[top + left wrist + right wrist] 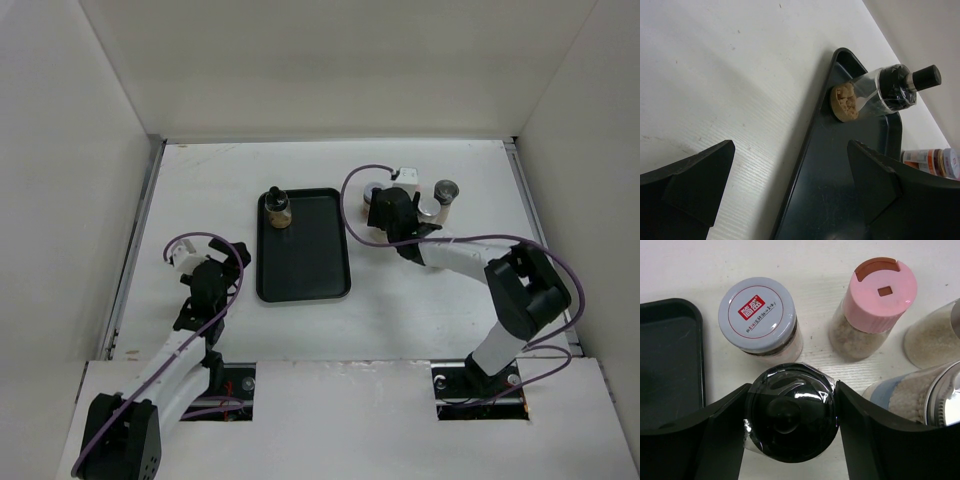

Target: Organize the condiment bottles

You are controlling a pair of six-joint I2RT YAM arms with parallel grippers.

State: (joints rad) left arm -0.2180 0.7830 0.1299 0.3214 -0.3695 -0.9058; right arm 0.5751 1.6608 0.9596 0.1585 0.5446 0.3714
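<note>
My right gripper holds the black-capped bottle and should next lift it over the tray's rim, left in the top view, then down into the free spot (306, 212) beside the tray's bottle.
My right gripper (792, 390) is shut on the black cap of a bottle (790, 415) that stands among the cluster right of the black tray (300, 270). Around it stand a grey-capped jar with a red label (757, 307), a pink-capped jar (884, 289), a blue-labelled bottle (900, 395) and another pale jar (932, 340). In the top view the right gripper (386, 208) hides the held bottle. A black-capped bottle with tan contents (279, 208) stands in the tray's far left corner, and also shows in the left wrist view (880, 90). My left gripper (791, 150) is open and empty over the tray's left edge.
In the top view two more jars (446, 190) (428, 208) stand right of my right gripper, and the grey cap (374, 190) to its left. White walls enclose the table on three sides. The tray's rim (805, 165) runs between my left fingers.
</note>
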